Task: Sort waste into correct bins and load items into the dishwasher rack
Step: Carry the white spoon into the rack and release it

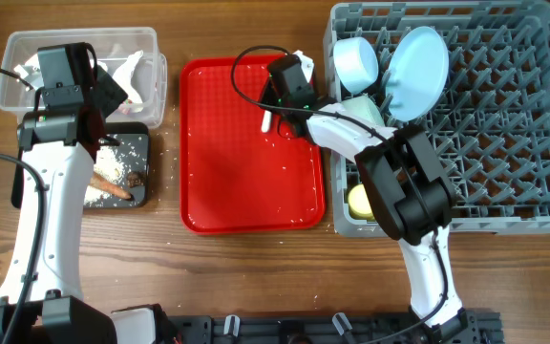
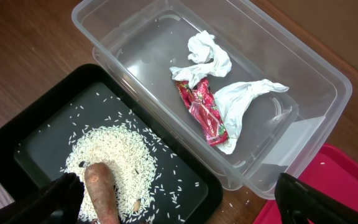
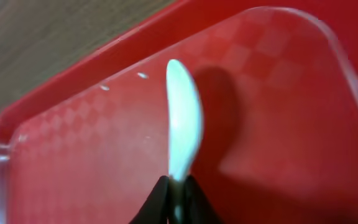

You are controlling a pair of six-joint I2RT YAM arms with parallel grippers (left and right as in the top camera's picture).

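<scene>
Empty rack wires by the plate lie to the right of my right gripper in the overhead view, so I will lift the spoon (image 3: 183, 130) across, lower and release it.
My right gripper (image 3: 178, 186) is shut on the white spoon (image 3: 183, 130) and holds it just above the red tray's (image 1: 246, 172) top right corner; the spoon also shows from overhead (image 1: 266, 122). My left gripper (image 2: 179, 199) is open and empty over the black tray (image 2: 185, 180), which holds white rice crumbs (image 2: 114, 155), a brown stick (image 2: 101, 193) and a small brown lump (image 1: 136, 179). The clear tub (image 2: 303, 68) holds crumpled white paper (image 2: 241, 99) and a red-and-white wrapper (image 2: 205, 112). The grey rack (image 1: 504, 124) holds the pale blue plate (image 1: 418, 69), pale blue bowl (image 1: 356, 62), mint-green bowl (image 1: 363, 110) and yellow cup (image 1: 359, 201).
A few white crumbs lie on the red tray (image 3: 278, 68) and on the wooden table (image 1: 170, 253) between the trays. The black tray (image 1: 132, 143) sits in front of the clear tub (image 1: 12, 91) at the far left. The rack fills the right side.
</scene>
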